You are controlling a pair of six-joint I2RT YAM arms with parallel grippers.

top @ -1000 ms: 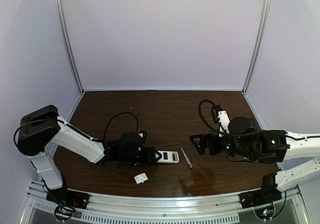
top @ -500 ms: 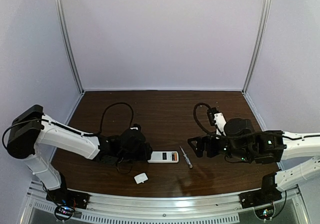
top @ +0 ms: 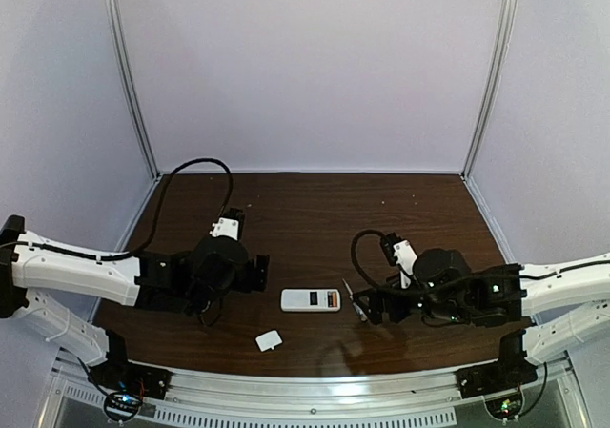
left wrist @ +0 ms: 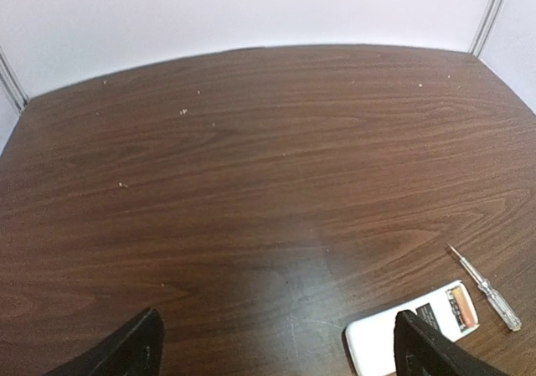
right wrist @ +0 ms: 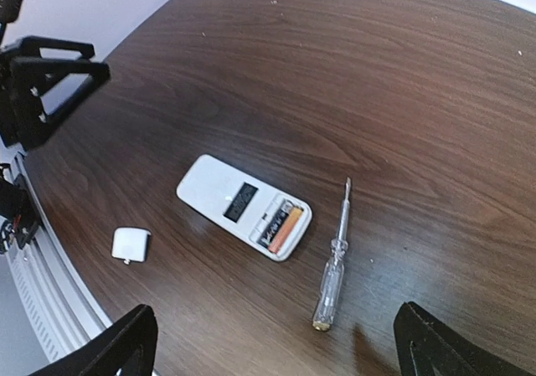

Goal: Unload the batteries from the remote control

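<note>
The screwdriver's butt end (top: 361, 316) (right wrist: 325, 314) lies below, clear of the remote and nearest my right gripper's open fingers. My right gripper needs to lower its open fingers around that end and close.
The white remote control (top: 307, 300) lies flat on the brown table, back side up, and also shows in the right wrist view (right wrist: 226, 196). Its battery bay is uncovered, with two batteries (right wrist: 280, 225), one orange and one dark, side by side at its right end (left wrist: 459, 305). My left gripper (top: 259, 270) is open and empty, just left of the remote and apart from it (left wrist: 276, 359). My right gripper (top: 370, 306) is open and empty, to the right of the remote, beyond the screwdriver (right wrist: 276, 355).
A thin clear-handled screwdriver (top: 355, 300) lies just right of the remote (right wrist: 332, 267). The small white cover piece (top: 268, 340) lies nearer the front edge, left of the remote (right wrist: 131, 244). Metal rails run along the table's front edge.
My left gripper has drawn back to the left, away from the remote's left end. My right gripper has moved left and down toward the screwdriver. The remote has stayed in place.
</note>
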